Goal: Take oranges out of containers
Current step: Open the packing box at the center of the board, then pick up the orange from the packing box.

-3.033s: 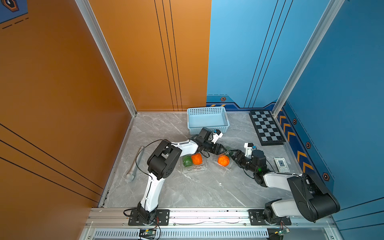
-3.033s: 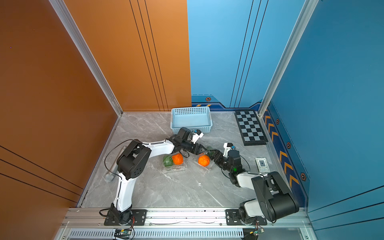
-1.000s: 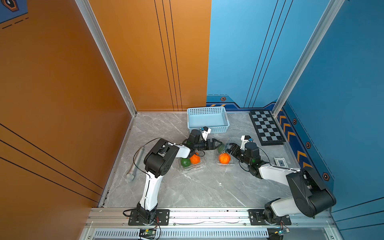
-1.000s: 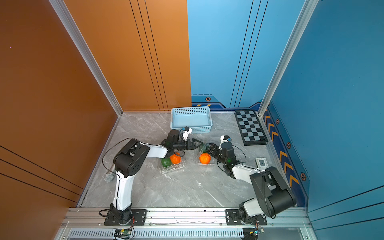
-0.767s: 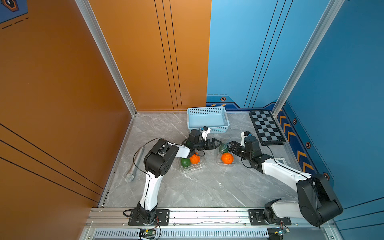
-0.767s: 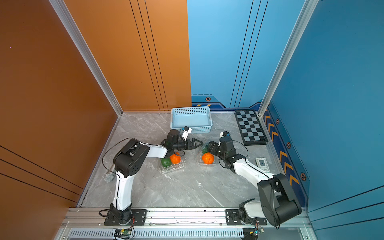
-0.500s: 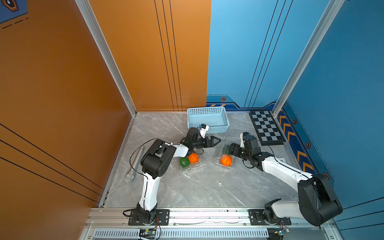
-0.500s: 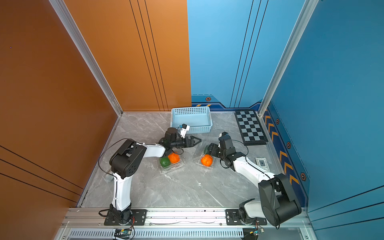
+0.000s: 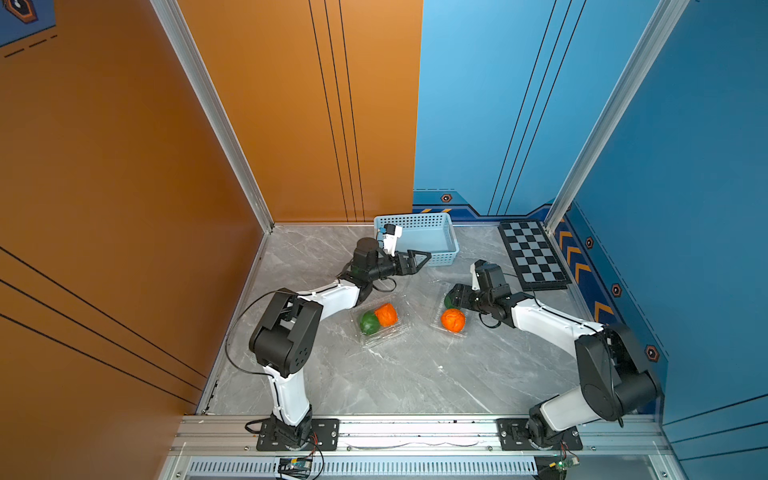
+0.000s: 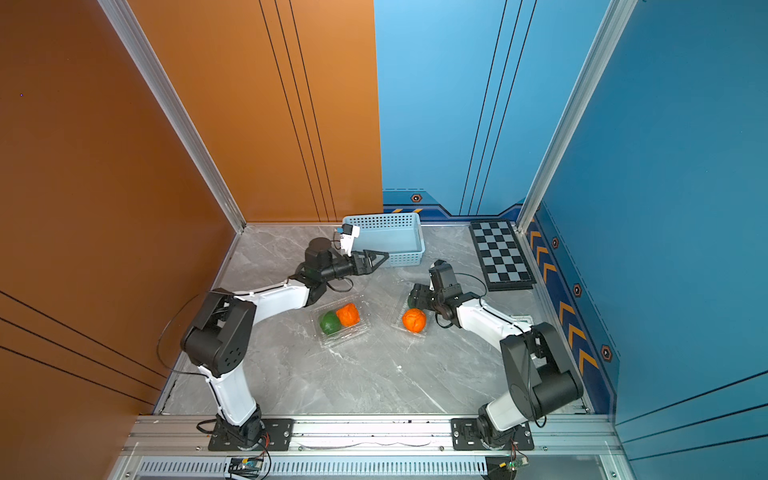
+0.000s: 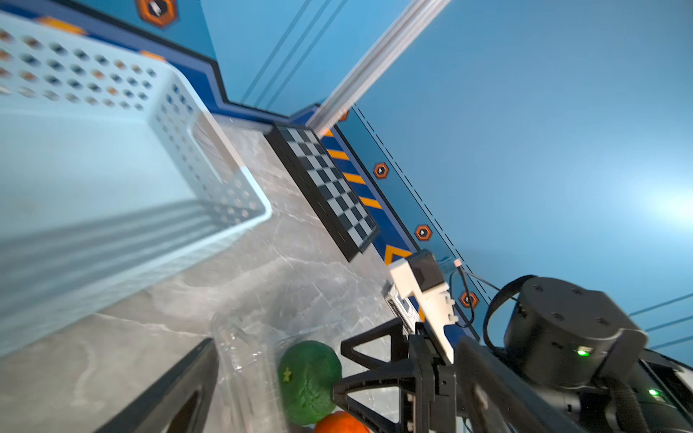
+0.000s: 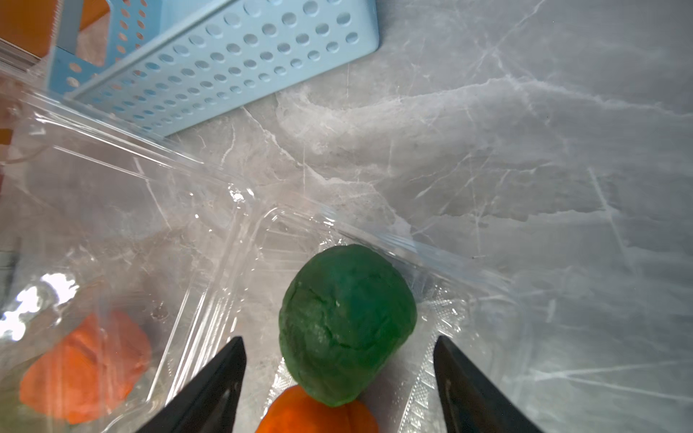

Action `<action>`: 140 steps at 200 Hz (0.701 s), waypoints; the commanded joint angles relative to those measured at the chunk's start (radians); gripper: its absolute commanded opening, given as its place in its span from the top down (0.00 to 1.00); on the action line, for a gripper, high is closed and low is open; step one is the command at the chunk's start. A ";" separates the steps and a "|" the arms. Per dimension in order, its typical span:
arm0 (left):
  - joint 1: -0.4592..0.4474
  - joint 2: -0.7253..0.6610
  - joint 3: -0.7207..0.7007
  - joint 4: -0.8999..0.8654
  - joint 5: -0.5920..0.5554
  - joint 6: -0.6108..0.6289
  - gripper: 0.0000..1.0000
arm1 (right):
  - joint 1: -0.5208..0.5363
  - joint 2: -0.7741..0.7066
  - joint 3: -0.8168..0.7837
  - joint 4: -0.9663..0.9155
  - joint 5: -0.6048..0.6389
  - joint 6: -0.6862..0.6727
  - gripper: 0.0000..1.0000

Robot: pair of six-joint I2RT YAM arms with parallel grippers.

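I should next lower my right gripper's spread fingers through the gaps on both sides of the green orange [image 12: 348,323] and close them, since it lies just below, between them.
Two clear containers lie open on the marble floor. The left container [image 9: 384,332] [image 10: 343,332] holds a green orange [image 9: 368,322] and a bright orange [image 9: 386,314]. The right container [image 9: 436,309] holds a bright orange [image 9: 453,320] [image 10: 413,321] and a green orange [image 12: 347,322] [image 11: 309,378]. My right gripper [image 9: 454,296] [image 12: 337,339] is open, its fingers on either side of that green orange with gaps both sides. My left gripper [image 9: 419,259] [image 10: 380,257] is open and holds nothing, raised in front of the basket.
A light blue perforated basket [image 9: 440,255] [image 12: 210,63] stands at the back, just behind my left gripper. A black-and-white checkerboard [image 9: 532,253] lies at the back right. Walls close in on both sides.
My left gripper has drawn back from the containers toward the basket. My right gripper has shifted to the far end of its container, over the green orange, and its jaws have widened.
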 commanded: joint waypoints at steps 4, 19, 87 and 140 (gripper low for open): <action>0.048 -0.084 -0.100 -0.178 -0.090 0.166 0.01 | 0.013 0.045 0.037 -0.024 0.039 -0.027 0.19; 0.054 -0.131 -0.138 -0.261 -0.130 0.234 0.01 | 0.020 0.071 0.051 -0.025 0.046 -0.034 0.19; 0.075 -0.254 -0.301 -0.337 -0.191 0.304 0.01 | 0.028 0.157 0.116 -0.051 0.076 -0.066 0.46; 0.099 -0.354 -0.339 -0.429 -0.239 0.363 0.02 | 0.026 0.053 0.193 -0.153 0.116 -0.129 0.60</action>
